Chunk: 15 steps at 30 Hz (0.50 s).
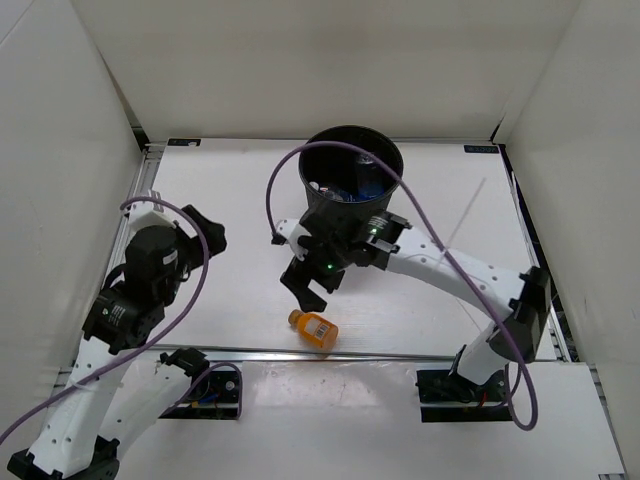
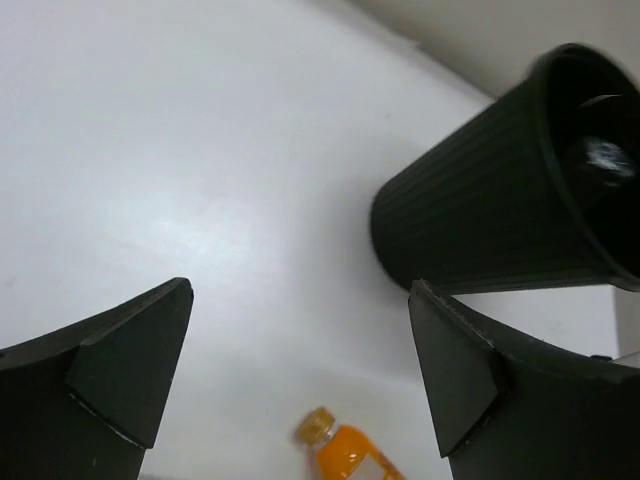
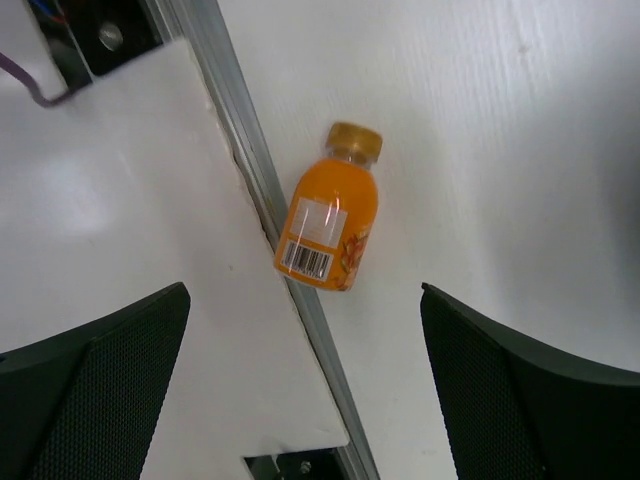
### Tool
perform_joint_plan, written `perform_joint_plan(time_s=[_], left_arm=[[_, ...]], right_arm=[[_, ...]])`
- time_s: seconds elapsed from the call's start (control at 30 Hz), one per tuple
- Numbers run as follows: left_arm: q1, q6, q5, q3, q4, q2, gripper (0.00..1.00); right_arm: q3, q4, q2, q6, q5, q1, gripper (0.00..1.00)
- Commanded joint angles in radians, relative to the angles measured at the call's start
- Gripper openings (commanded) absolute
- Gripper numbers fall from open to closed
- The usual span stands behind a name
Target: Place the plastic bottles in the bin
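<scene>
The orange bottle's labelled body [image 1: 317,330] [image 3: 328,226] is below and back by the metal bar. I will next move my right gripper down and back so its open fingers go around it.
The short orange bottle [image 1: 314,328] lies on its side on the table by the metal rail at the near edge. It also shows in the right wrist view [image 3: 333,222] and the left wrist view [image 2: 348,452]. The black bin [image 1: 350,183] stands at the back centre with bottles inside, one blue-labelled [image 1: 368,186]; it also shows in the left wrist view [image 2: 500,195]. My right gripper [image 1: 308,290] is open and empty, hovering just above and behind the orange bottle. My left gripper [image 1: 205,228] is open and empty at the left, well away from the bottle.
A metal rail [image 1: 380,354] runs along the table's near edge, touching the orange bottle. White walls enclose the left, back and right. Purple cables loop over both arms, one [image 1: 275,185] beside the bin.
</scene>
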Motion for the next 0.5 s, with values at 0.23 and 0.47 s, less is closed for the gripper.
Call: perform_joint_plan(time_s=[0.23, 0.47], left_arm=[[0.001, -0.134, -0.152, 0.082, -0.319, -0.041, 1.00], [0.001, -0.160, -0.141, 0.122, -0.400, -0.032, 1.00]], right_arm=[[-0.007, -0.096, 0.199, 0.056, -0.056, 0.024, 0.99], [0.065, -0.164, 0.380, 0.102, -0.087, 0.064, 0.99]])
